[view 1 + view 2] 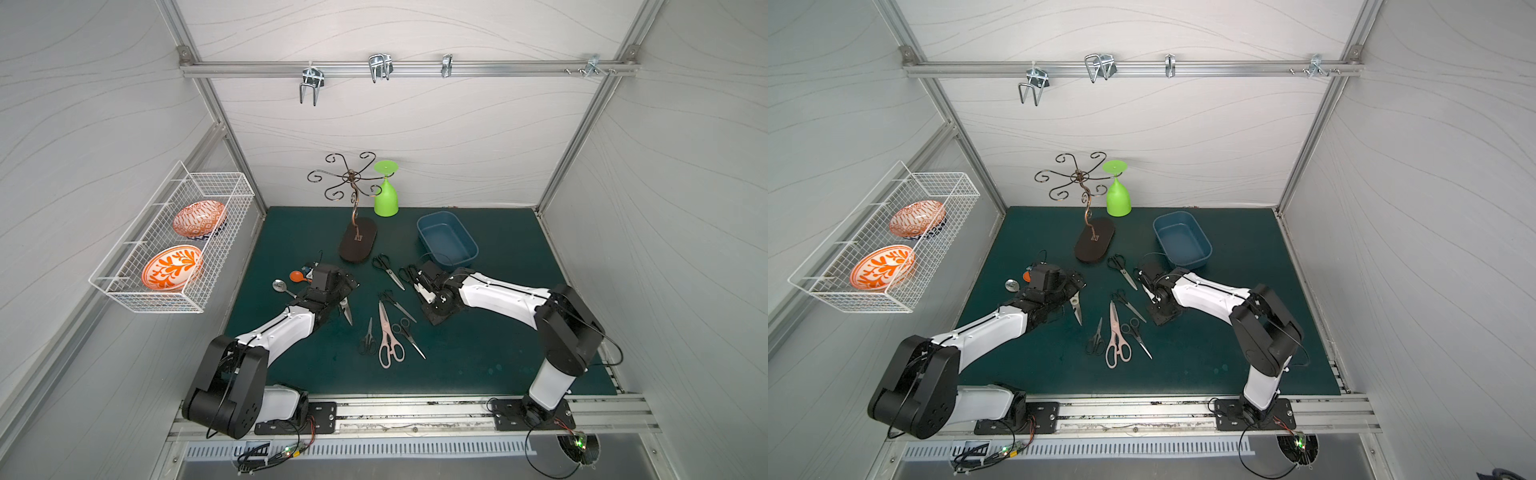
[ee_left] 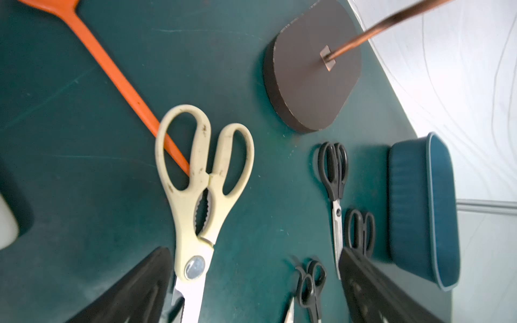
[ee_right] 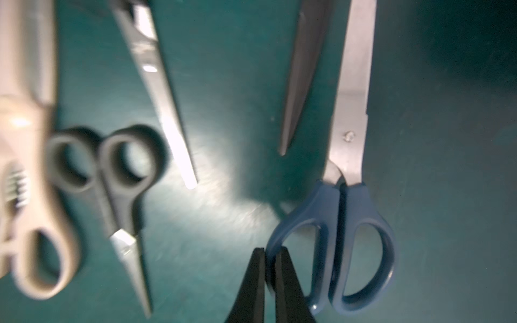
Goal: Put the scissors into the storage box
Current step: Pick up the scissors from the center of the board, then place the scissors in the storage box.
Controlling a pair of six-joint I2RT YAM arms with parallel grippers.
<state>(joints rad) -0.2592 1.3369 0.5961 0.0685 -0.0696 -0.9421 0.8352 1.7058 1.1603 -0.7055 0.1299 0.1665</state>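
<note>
My right gripper will next rise, carry the scissors outward, lower them onto the storage box's empty bottom and release them, as the box is outward of it.
In the right wrist view my right gripper [image 3: 270, 251] is shut on one handle loop of the blue-handled scissors [image 3: 349, 145]; in a top view its body [image 1: 434, 313] hides them. My left gripper [image 2: 254, 251] stands open over the mat, one finger beside the pivot of the cream-handled shears [image 2: 195, 195], whose blade shows in a top view [image 1: 347, 311]. Pink-handled shears [image 1: 386, 332] and several black-handled scissors [image 1: 388, 270] lie between the arms. The blue storage box [image 1: 449, 241] stands at the back right with nothing in it, also seen from the left wrist [image 2: 414, 209].
A cup stand on a dark oval base [image 1: 357, 245] and an upturned green goblet [image 1: 385, 199] stand at the back. An orange utensil [image 2: 112, 70] runs under the cream handles, near a metal spoon [image 1: 279, 286]. A white wire basket [image 1: 166, 249] with bowls hangs on the left wall.
</note>
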